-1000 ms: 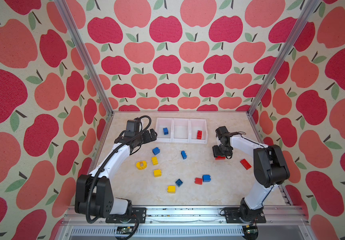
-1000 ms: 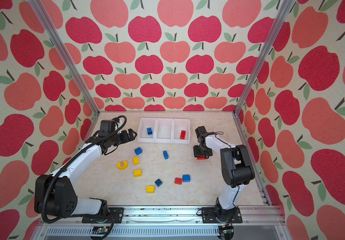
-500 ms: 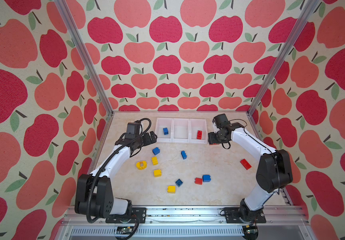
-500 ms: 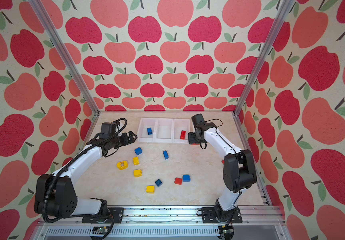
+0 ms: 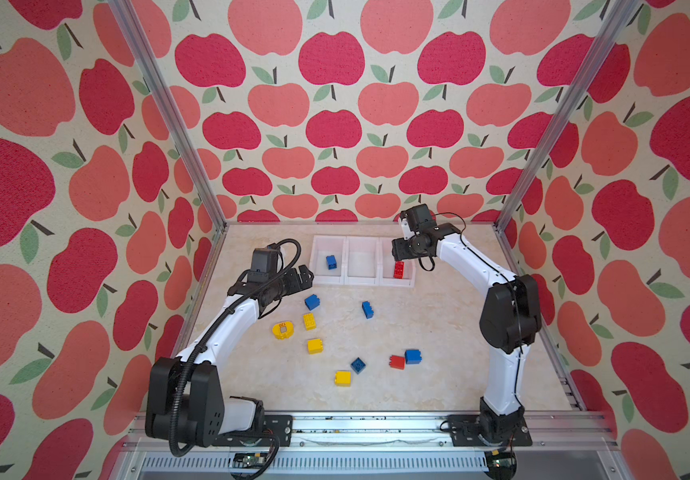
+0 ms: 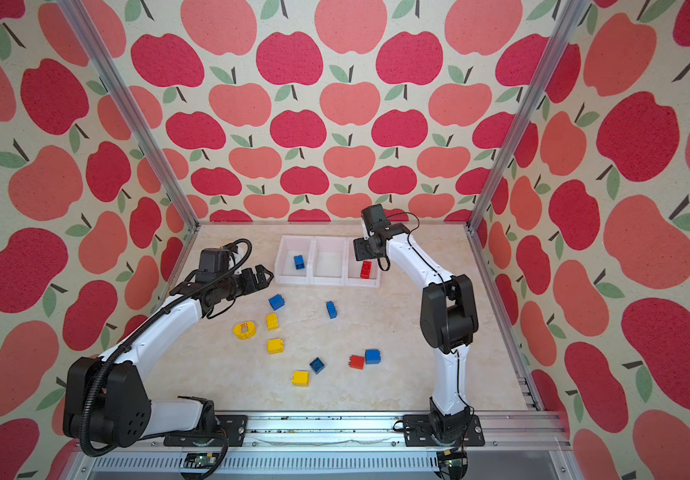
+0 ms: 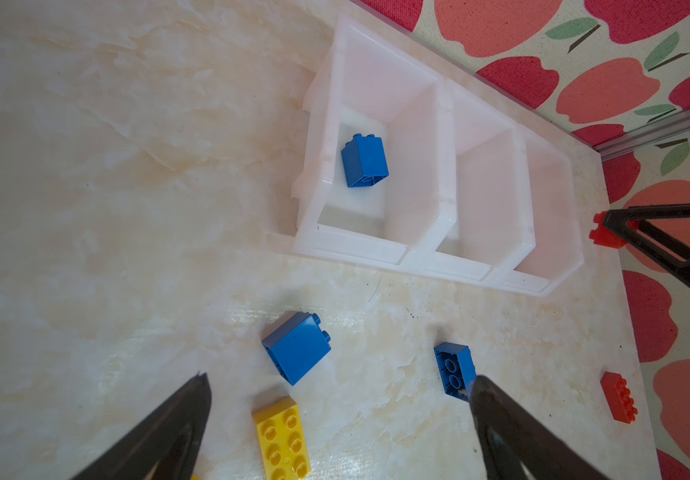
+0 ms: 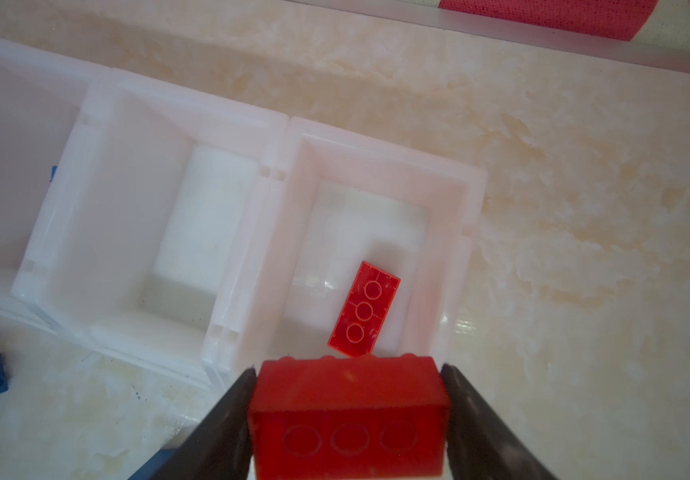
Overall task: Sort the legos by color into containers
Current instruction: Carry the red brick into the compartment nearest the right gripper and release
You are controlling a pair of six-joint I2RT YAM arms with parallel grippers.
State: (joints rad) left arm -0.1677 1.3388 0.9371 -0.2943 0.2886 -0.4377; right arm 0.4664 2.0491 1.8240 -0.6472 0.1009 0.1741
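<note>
Next I will move my right gripper down and outward over the far part of the bottom of the red lego's container, which lies below and outward of it, and release the matching red brick.
Three white containers (image 5: 362, 283) stand in a row at the back. The left one holds a blue lego (image 5: 331, 262) and the right one a red lego (image 5: 398, 270). My right gripper (image 5: 402, 252) hovers over the right container's near edge, shut on a red brick (image 8: 349, 409); that brick is hidden under the gripper in both top views. My left gripper (image 7: 340, 378) is open and empty, above the table near a blue brick (image 7: 296, 348) and a yellow brick (image 7: 282, 439). Several blue, yellow and red legos lie loose on the table, among them a rounded yellow piece (image 5: 283, 330).
Another blue brick (image 5: 367, 309) lies mid-table. Near the front are a yellow brick (image 5: 342, 378), a blue one (image 5: 358, 365) and a red-blue pair (image 5: 404, 359). A red brick (image 7: 619, 397) lies at the right, hidden behind my right arm in both top views. Apple-patterned walls enclose three sides.
My right gripper has lifted a red brick from the table at the right and carried it back and left to over the right container. The left gripper has shifted only slightly.
</note>
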